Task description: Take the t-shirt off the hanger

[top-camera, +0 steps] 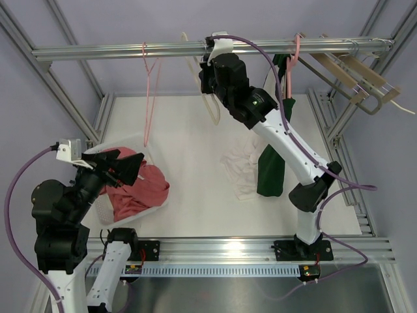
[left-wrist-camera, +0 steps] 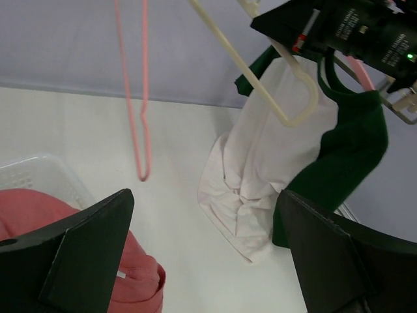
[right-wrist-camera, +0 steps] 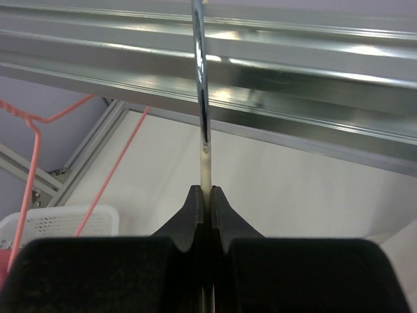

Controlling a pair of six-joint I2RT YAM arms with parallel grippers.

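The right gripper stays at the bar and opens off the cream hanger's neck (right-wrist-camera: 206,171) next.
My right gripper (top-camera: 208,73) is up at the rail and shut on the neck of a cream hanger (top-camera: 212,104). In the right wrist view the jaws (right-wrist-camera: 206,190) clamp the cream neck (right-wrist-camera: 206,171) under its metal hook (right-wrist-camera: 200,78). The hanger's arm (left-wrist-camera: 260,85) looks bare. A white t-shirt (top-camera: 241,171) droops beside it, its lower end bunched on the table (left-wrist-camera: 247,195); its top is hidden behind my right arm. My left gripper (top-camera: 124,166) is open and empty over the basket; in the left wrist view (left-wrist-camera: 205,195) nothing is between its fingers (left-wrist-camera: 85,254).
A green t-shirt (top-camera: 272,166) hangs on a pink hanger (top-camera: 294,52) right of the white one. A bare pink hanger (top-camera: 151,98) hangs at the left. A white basket (top-camera: 124,145) holds a red garment (top-camera: 140,189). Wooden hangers (top-camera: 355,78) hang at the far right.
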